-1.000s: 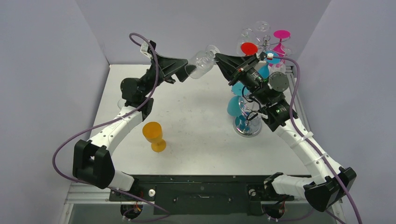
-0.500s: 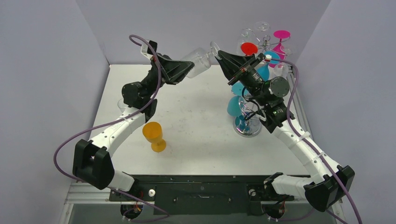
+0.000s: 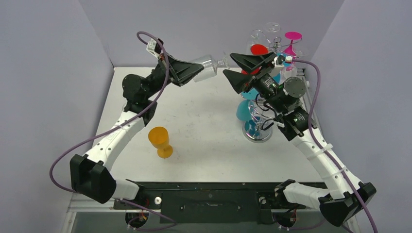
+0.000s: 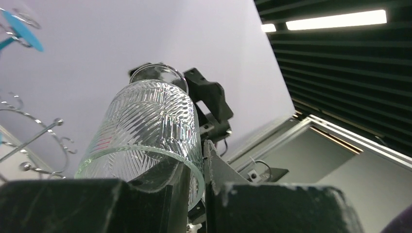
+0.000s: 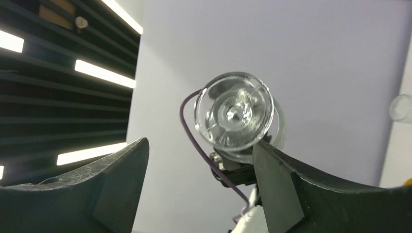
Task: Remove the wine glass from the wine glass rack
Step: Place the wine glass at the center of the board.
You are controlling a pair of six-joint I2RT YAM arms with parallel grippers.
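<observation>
The sideways glass should next go with my left gripper to the left in the top view and down to the table beyond the orange goblet. It should then be tipped upright, lowered and released.
A clear ribbed wine glass (image 3: 208, 67) hangs on its side in the air over the back of the table, foot toward the right. My left gripper (image 3: 197, 71) is shut on its rim, one finger inside the bowl and one outside. The left wrist view shows that glass (image 4: 150, 121) pinched in the left gripper (image 4: 197, 162). My right gripper (image 3: 228, 64) stands open just right of the foot, holding nothing. In the right wrist view the round foot (image 5: 234, 117) sits above the open right gripper (image 5: 199, 148), close to its right finger. The wine glass rack (image 3: 257, 132) stands at the right.
Red (image 3: 259, 50), pink (image 3: 293, 36), blue (image 3: 243, 109) and clear (image 3: 272, 27) glasses hang on the rack. An orange goblet (image 3: 160, 141) stands upright on the table at centre left. Rack hooks (image 4: 29, 141) show in the left wrist view. Walls close in on three sides.
My left gripper has shut on the glass rim. My right gripper, shut on the stem before, has opened and let go. The glass has turned slightly more level.
</observation>
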